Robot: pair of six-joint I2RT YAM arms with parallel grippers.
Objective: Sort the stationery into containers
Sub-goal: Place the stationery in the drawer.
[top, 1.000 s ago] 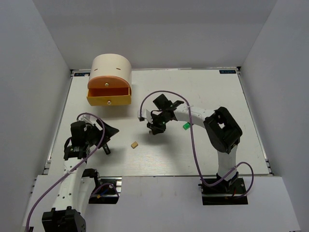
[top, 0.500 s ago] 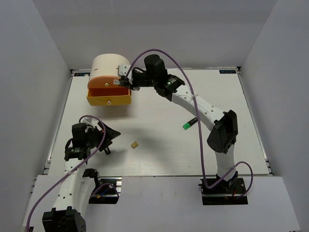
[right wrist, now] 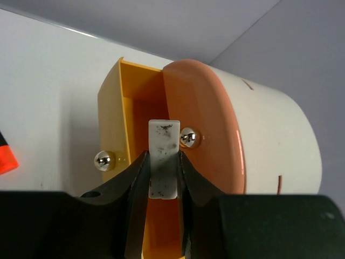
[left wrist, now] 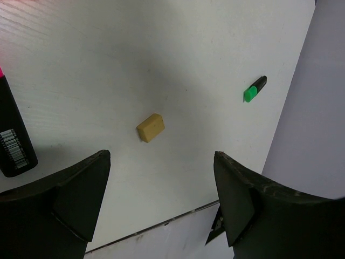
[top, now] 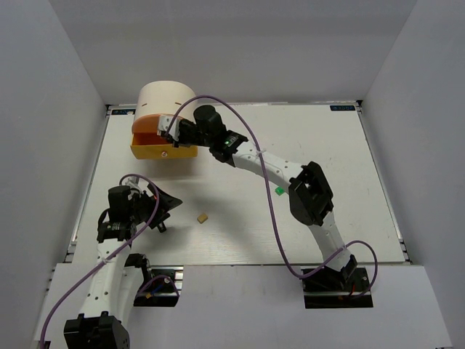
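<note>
I will next lower my right gripper toward the open yellow drawer and release the grey block [right wrist: 163,137] inside, as the drawer's opening is directly below its closed fingers.
The cream cabinet [top: 168,98] stands at the back left, its yellow drawer [top: 149,152] pulled open under the orange drawer [top: 147,123]. My right gripper [top: 174,135] is over the open yellow drawer [right wrist: 110,124]. It [right wrist: 163,155] is shut on a grey block [right wrist: 163,137] with dark specks. My left gripper [top: 163,209] is open and empty, low over the table. A tan block [top: 203,217] lies to its right, also seen in the left wrist view [left wrist: 150,127]. A pink-capped marker [left wrist: 15,140] lies beside the left finger. A green-capped marker [left wrist: 254,89] lies further off.
An orange marker cap [right wrist: 5,157] shows at the left edge of the right wrist view, on the table beside the drawer. The green cap [top: 280,190] peeks out under the right arm. The table's near edge [left wrist: 161,221] is close below my left gripper.
My right arm has swung from the table's middle to the cabinet and now holds the grey block over the open yellow drawer. The left arm has barely moved.
</note>
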